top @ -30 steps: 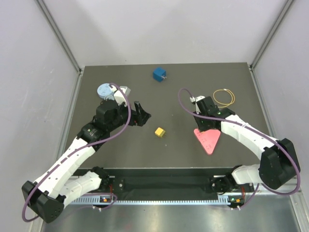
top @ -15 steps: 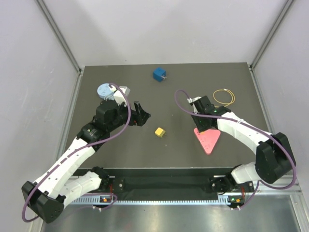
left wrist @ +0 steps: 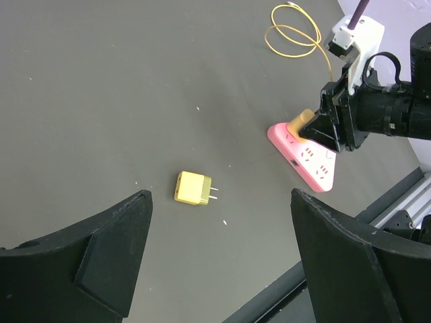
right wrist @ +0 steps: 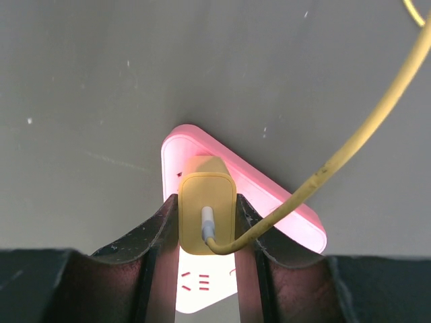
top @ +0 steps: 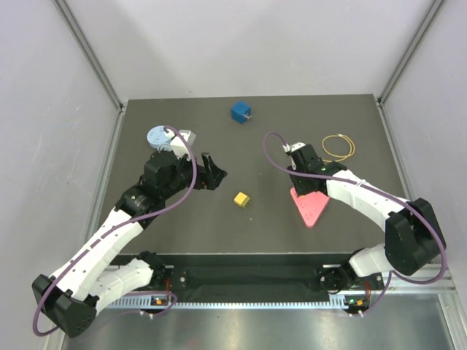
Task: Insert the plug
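Observation:
The yellow plug stands on the power strip's far corner, so the right gripper next needs to slide the yellow plug and pink power strip outward toward the blue cube plug and open.
My right gripper (right wrist: 206, 219) is shut on a yellow plug (right wrist: 206, 210) with a yellow cable (right wrist: 363, 138), holding it upright on the pink triangular power strip (right wrist: 283, 198). The strip also shows in the top view (top: 308, 205) and in the left wrist view (left wrist: 311, 156). Whether the prongs sit in the sockets is hidden. The right gripper shows in the top view (top: 305, 179). My left gripper (top: 213, 173) is open and empty, left of a loose yellow plug (top: 241, 198), which lies on the mat in the left wrist view (left wrist: 193, 188).
A blue cube plug (top: 241, 111) lies at the back centre. A coil of yellow cable (top: 338, 146) lies at the back right. A round blue-grey object (top: 159, 135) sits at the back left. The table's front edge (left wrist: 350, 222) is near.
My right gripper has moved a little left with the plug, and the pink strip has shifted left with it. The left arm has barely moved.

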Available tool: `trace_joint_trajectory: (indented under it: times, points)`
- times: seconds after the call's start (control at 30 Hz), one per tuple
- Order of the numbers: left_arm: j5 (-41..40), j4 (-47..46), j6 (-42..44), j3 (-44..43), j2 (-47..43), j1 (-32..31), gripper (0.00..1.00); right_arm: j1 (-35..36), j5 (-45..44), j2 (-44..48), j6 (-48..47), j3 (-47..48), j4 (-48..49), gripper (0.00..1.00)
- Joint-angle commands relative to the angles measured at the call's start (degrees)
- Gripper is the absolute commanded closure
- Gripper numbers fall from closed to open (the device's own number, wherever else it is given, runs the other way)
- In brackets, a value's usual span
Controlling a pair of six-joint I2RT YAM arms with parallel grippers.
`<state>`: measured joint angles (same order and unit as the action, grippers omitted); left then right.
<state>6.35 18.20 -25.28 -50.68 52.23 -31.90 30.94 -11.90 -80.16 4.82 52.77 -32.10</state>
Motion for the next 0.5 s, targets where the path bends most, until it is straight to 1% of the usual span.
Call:
trace_joint_trajectory:
  times: [0.0, 0.3, 0.47]
  points:
    - [-0.64, -1.5, 1.2, -1.71, -0.64, 0.08, 0.12, 0.79, -2.68, -1.14, 2.56, -0.57, 6.94, 1.0]
    - [-1.34, -1.23, 1.72, -1.88, -0.28, 0.17, 0.12, 1.31, -7.69, -6.49, 4.5, 2.68, 13.46, 1.0]
    - [-1.87, -1.23, 1.9, -1.36, -0.11, 0.08, 0.12, 2.11, -9.81, -10.71, 5.81, 5.14, 12.94, 1.0]
